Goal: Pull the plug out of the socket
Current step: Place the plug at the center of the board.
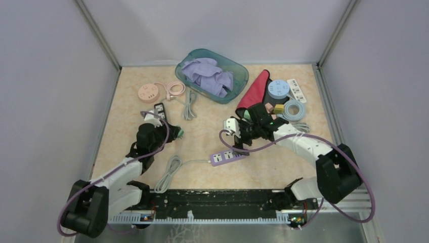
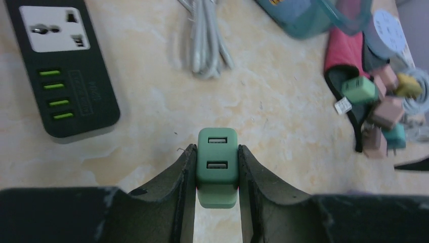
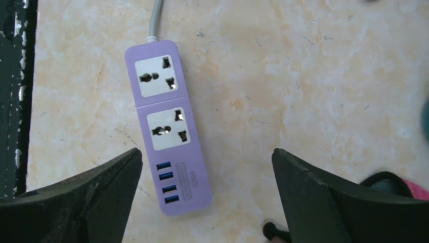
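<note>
The green plug (image 1: 178, 132) next goes outward and down in my left gripper for release between black power strip and coiled grey cable, as bare tabletop shows.
My left gripper (image 2: 216, 169) is shut on a green USB charger plug (image 2: 217, 162), held above the table; in the top view the plug (image 1: 178, 132) shows at the gripper's tip. The purple power strip (image 3: 167, 126) lies flat on the table with both sockets empty, its grey cable running off; it shows in the top view (image 1: 227, 157) near the front middle. My right gripper (image 3: 207, 167) is open and empty, hovering above the strip's USB end; in the top view the gripper (image 1: 242, 142) sits just behind the strip.
A black power strip (image 2: 63, 71) lies at the left. A coiled grey cable (image 1: 189, 105), a teal bin of purple cloth (image 1: 211, 74), a pink round socket (image 1: 148, 93), a red pouch (image 1: 255, 91) and several small chargers stand at the back. A black rail (image 1: 217, 202) runs along the front.
</note>
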{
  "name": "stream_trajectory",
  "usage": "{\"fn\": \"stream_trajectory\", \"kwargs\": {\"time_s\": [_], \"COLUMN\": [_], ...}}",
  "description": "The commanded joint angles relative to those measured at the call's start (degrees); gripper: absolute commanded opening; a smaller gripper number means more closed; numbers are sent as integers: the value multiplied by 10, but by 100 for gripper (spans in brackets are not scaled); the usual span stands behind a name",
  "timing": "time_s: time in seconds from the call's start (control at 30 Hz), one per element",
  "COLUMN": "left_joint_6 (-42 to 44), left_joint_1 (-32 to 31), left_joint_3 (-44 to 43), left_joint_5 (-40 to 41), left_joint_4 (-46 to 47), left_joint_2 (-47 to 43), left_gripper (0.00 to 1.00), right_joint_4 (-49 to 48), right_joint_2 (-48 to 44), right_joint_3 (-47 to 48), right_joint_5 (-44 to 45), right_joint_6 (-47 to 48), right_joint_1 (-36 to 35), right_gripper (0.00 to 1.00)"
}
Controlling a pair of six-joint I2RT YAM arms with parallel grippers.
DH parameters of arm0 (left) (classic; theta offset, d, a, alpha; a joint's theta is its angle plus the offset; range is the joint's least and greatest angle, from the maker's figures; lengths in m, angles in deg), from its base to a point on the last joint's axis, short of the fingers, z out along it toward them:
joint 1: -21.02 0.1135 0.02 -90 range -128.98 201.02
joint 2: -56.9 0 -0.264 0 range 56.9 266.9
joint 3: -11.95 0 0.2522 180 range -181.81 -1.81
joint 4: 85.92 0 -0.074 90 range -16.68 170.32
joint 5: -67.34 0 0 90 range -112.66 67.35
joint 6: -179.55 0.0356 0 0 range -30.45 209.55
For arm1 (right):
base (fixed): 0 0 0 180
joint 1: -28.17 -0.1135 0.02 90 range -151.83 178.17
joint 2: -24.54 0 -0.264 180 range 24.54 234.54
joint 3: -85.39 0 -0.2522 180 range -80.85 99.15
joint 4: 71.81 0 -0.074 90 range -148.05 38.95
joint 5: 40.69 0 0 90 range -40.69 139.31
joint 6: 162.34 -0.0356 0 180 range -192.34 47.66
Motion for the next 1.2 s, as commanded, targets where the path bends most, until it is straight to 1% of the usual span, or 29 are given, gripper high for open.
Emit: {"fn": "stream_trajectory", "kwargs": {"time_s": [0.0,0.13,0.2,0.3,0.4,0.5,0.6,0.67,0.73,0.77,0.93,1.17], "left_joint_6": [-112,-138,-144,-147,-147,-147,-148,-150,-155,-156,-158,-161], "left_joint_1": [40,43,46,49,54,60,66,70,74,75,77,77], "left_joint_3": [-73,-145,-187,-247,-291,-315,-331,-341,-350,-355,-377,-350], "left_joint_5": [13,74,106,134,135,128,126,128,133,133,125,91], "left_joint_4": [-58,-140,-202,-261,-286,-293,-298,-306,-319,-327,-368,-368], "left_joint_2": [52,110,143,193,234,265,286,294,300,302,297,220], "left_gripper": [5,11,14,23,28,37,44,50,60,62,66,71], "right_joint_4": [-26,-25,-24,-24,-23,-23,-22,-22,-22,-22,-22,-22], "right_joint_2": [-30,-31,-30,-30,-30,-30,-31,-31,-31,-31,-32,-40], "right_joint_3": [6,3,2,2,2,2,1,1,1,1,1,2], "right_joint_5": [-27,-29,-30,-30,-31,-30,-28,-27,-27,-27,-29,-35], "right_joint_6": [-7,-2,1,2,3,4,5,5,5,5,5,2], "right_joint_1": [11,11,11,11,11,11,11,11,12,12,11,17], "right_gripper": [99,99,99,99,99,99,99,99,99,99,99,99]}}
